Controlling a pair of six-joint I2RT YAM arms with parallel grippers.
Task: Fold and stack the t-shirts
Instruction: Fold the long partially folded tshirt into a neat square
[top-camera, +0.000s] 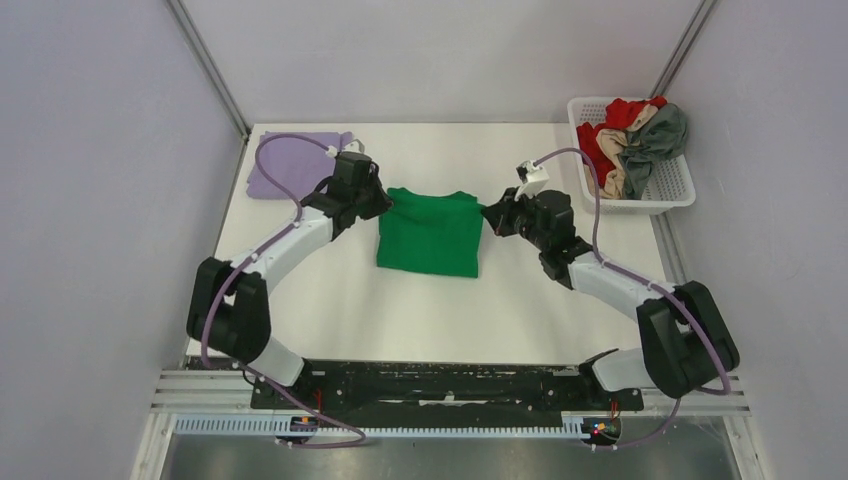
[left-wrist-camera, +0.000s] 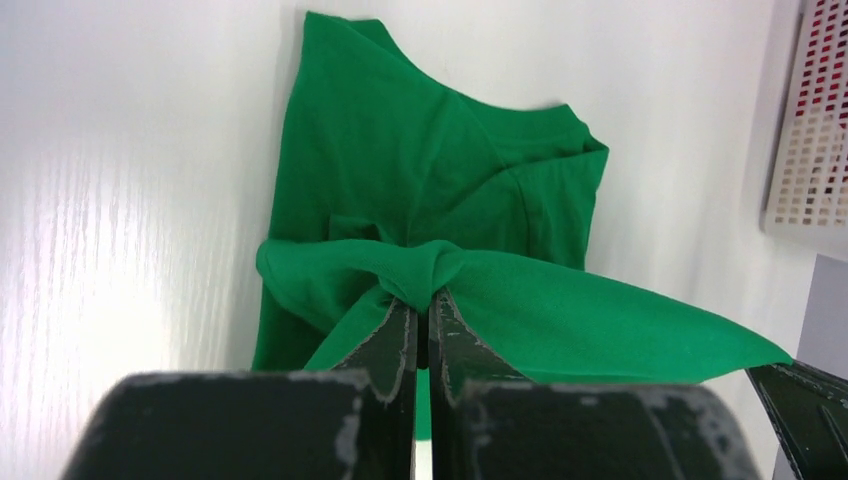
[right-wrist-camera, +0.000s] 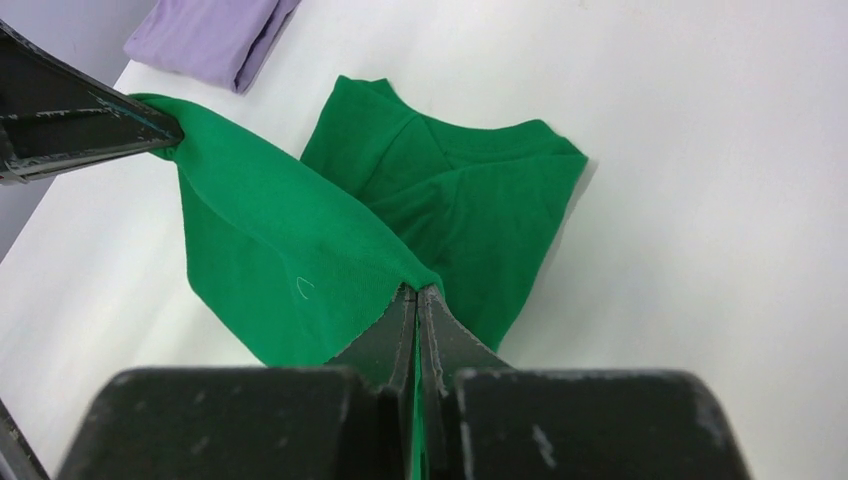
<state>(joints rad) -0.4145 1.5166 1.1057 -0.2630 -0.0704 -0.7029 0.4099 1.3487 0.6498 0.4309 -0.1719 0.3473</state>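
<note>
My left gripper will next move outward and down, then release the cloth onto the green t-shirt's far shoulder nearest the lavender t-shirt, as its lifted edge hangs short of there.
A bright green t-shirt (top-camera: 430, 232) lies partly folded in the middle of the white table. My left gripper (top-camera: 381, 200) is shut on its left far corner; the cloth bunches at the fingertips in the left wrist view (left-wrist-camera: 428, 300). My right gripper (top-camera: 492, 217) is shut on its right far corner, as the right wrist view (right-wrist-camera: 416, 292) shows. Both hold that edge lifted, the green cloth (right-wrist-camera: 270, 235) stretched between them above the rest of the shirt (left-wrist-camera: 400, 150). A folded lavender t-shirt (top-camera: 290, 165) lies at the far left, also in the right wrist view (right-wrist-camera: 210, 35).
A white lattice basket (top-camera: 668, 190) stands at the far right and holds crumpled red (top-camera: 610, 125), beige and dark grey shirts (top-camera: 660, 135). Its wall shows in the left wrist view (left-wrist-camera: 815, 140). Grey walls close in both sides.
</note>
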